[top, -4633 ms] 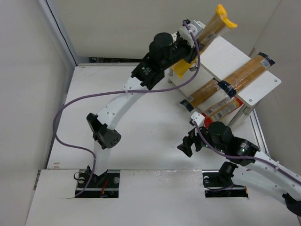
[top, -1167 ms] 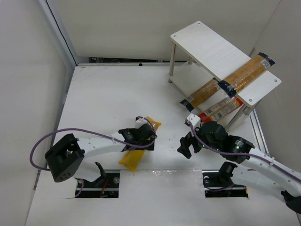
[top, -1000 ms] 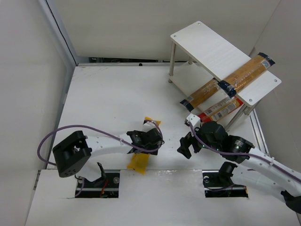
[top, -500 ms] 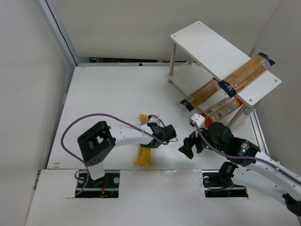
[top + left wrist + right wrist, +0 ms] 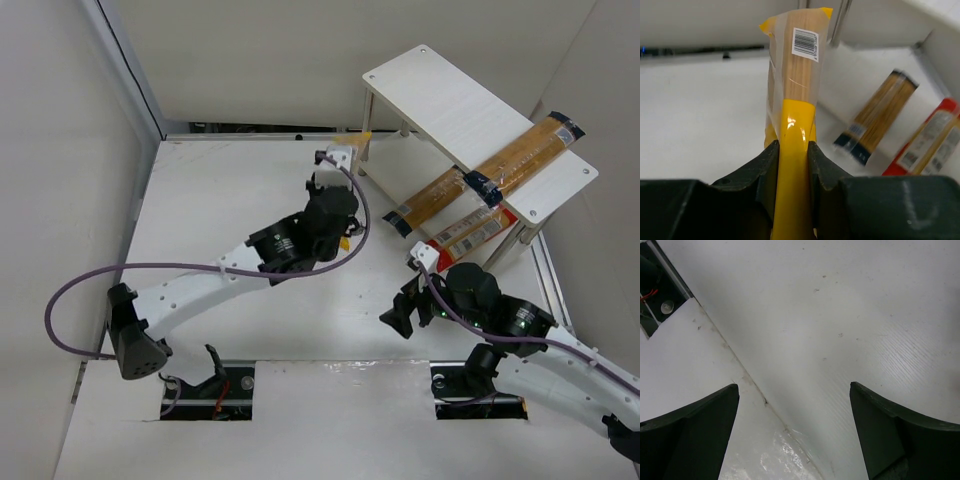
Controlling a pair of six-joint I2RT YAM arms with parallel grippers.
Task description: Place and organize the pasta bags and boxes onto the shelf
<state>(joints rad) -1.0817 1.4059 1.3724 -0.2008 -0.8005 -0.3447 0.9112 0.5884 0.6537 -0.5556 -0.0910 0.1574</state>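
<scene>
The yellow bag [image 5: 360, 142] will go up with the left gripper and to the right in the top view, onto the shelf's upper board [image 5: 475, 122] beside the orange-brown pack, because that part of the board is empty.
My left gripper [image 5: 343, 165] is shut on the bright yellow bag [image 5: 360, 142] and holds it off the table, close to the shelf's [image 5: 450, 95] left front leg. In the left wrist view the fingers [image 5: 767, 165] clamp the bag [image 5: 796, 95], which points away with a barcode near its far end. One orange-brown pack [image 5: 520, 150] lies across the shelf's boards. Another orange-brown pack [image 5: 430, 205] and the red-and-white pack [image 5: 470, 230] lie underneath it; both show in the left wrist view [image 5: 880, 117] [image 5: 927, 140]. My right gripper [image 5: 400, 315] is open and empty above the table [image 5: 795, 430].
White walls enclose the table on the left and at the back [image 5: 120, 120]. A thin metal shelf leg [image 5: 840, 20] stands just beyond the bag's tip. A purple cable [image 5: 130, 270] loops from the left arm. The front board's seam [image 5: 745, 380] runs under my right gripper.
My left gripper has carried the yellow bag from low near the front middle of the table up and away toward the shelf's left leg. The right arm has barely moved.
</scene>
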